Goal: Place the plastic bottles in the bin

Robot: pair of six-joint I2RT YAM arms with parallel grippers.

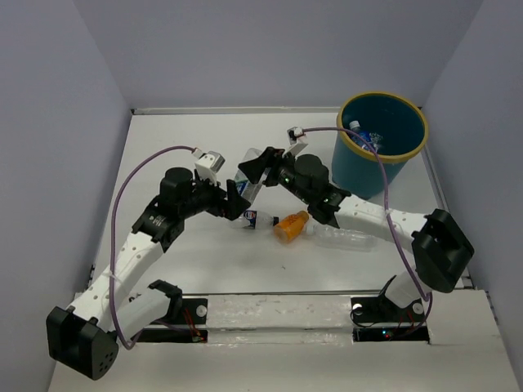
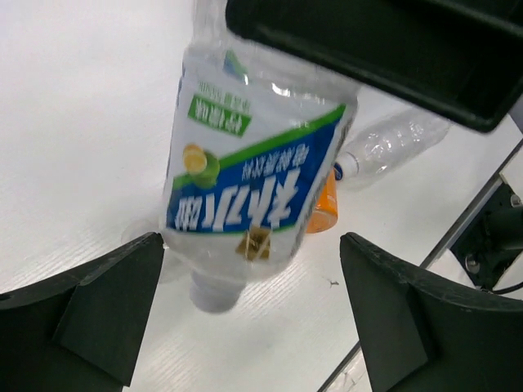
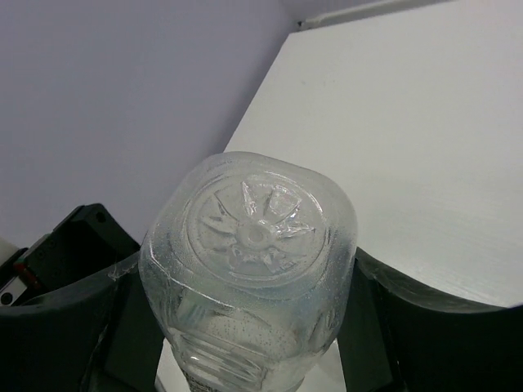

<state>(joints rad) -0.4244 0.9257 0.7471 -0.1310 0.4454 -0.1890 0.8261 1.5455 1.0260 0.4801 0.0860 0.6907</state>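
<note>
My right gripper has to move outward and to the right in the top view, over the bin's opening [image 1: 383, 125], to let go of the bottle, since my left gripper is open.
My right gripper [image 1: 257, 168] is shut on the base end of a see-through plastic bottle with a blue label [image 1: 248, 214] and holds it cap down above the table. The right wrist view shows its ribbed base [image 3: 255, 233] between my fingers [image 3: 384, 302]. My left gripper [image 1: 234, 202] is open just beside it; in the left wrist view the bottle [image 2: 253, 188] hangs between the spread fingers [image 2: 110, 306] without touching them. A short orange bottle [image 1: 291, 226] and a long clear bottle [image 1: 343, 238] lie on the table. The teal bin [image 1: 368, 167] with a yellow rim stands at the back right.
Inside the bin lie bottles, one with a white cap and a blue label [image 1: 364, 135]. Grey walls close in the table on the left, back and right. The right arm's cable [image 1: 384, 175] arcs past the front of the bin. The orange bottle [image 2: 325, 208] and clear bottle [image 2: 392, 140] lie in front and to the right of the held one.
</note>
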